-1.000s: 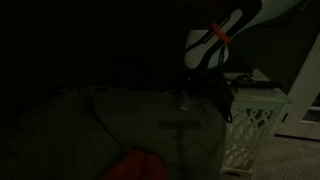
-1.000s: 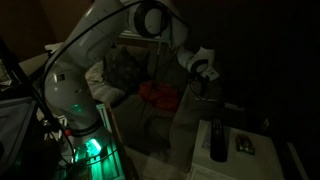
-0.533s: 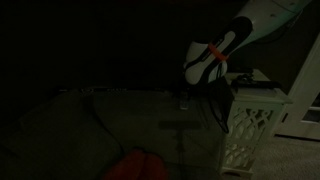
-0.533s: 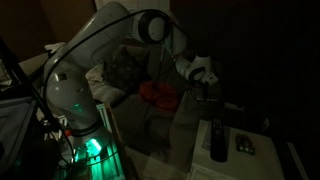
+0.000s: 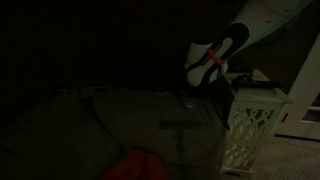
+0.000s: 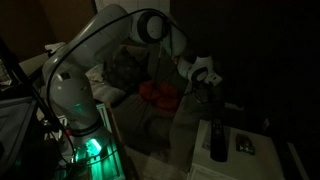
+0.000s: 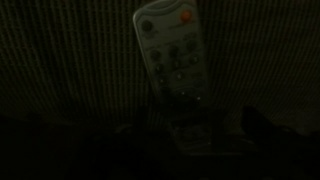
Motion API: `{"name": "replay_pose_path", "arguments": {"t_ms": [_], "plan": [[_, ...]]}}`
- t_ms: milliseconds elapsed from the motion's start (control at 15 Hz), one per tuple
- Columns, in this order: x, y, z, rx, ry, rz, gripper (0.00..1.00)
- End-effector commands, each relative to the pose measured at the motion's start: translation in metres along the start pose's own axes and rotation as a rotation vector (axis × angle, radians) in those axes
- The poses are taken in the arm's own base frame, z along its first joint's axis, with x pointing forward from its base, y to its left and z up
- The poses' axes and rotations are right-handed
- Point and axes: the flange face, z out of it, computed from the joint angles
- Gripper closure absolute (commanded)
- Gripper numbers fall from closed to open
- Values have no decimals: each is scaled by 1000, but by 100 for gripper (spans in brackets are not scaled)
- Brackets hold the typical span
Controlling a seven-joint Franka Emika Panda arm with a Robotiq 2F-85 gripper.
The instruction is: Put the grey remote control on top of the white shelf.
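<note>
My gripper should next ease along the grey remote toward its orange button and close on the remote's near half, which already reaches between my open fingers.
The scene is very dark. The grey remote control [image 7: 168, 52] lies lengthwise on a woven fabric surface in the wrist view, with its orange button at the far end. Its near end reaches between my gripper's [image 7: 192, 132] dark fingers, which stand apart on either side of it, so the gripper looks open. In both exterior views the gripper [image 5: 200, 84] [image 6: 205, 82] hangs low over the grey couch, next to the white shelf [image 5: 252, 125]. The shelf's flat top [image 6: 232, 166] is near the bottom edge of an exterior view.
A black flat slab [image 6: 217, 140] and a small dark object [image 6: 245, 145] lie on the shelf top. A red cloth [image 6: 158, 95] [image 5: 135, 166] lies on the grey couch [image 5: 120, 115]. The robot base [image 6: 72, 105] stands beside lit equipment.
The arm has shifted a little and the gripper has dropped slightly toward the couch surface. The shelf and the things on it have not moved.
</note>
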Motion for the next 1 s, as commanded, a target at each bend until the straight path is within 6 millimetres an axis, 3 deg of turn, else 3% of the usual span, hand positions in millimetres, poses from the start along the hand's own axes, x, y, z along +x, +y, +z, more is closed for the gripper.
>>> {"name": "replay_pose_path", "arguments": {"t_ms": [0, 200, 267, 400, 733, 933], "plan": [[-3, 0, 4, -40, -9, -55, 0], [-5, 3, 5, -56, -45, -100, 3], [-6, 4, 5, -60, -53, -112, 26], [-9, 4, 5, -61, -77, -128, 30], [-17, 1, 3, -61, -130, -175, 67], [-7, -2, -22, -56, -157, -142, 71]]}}
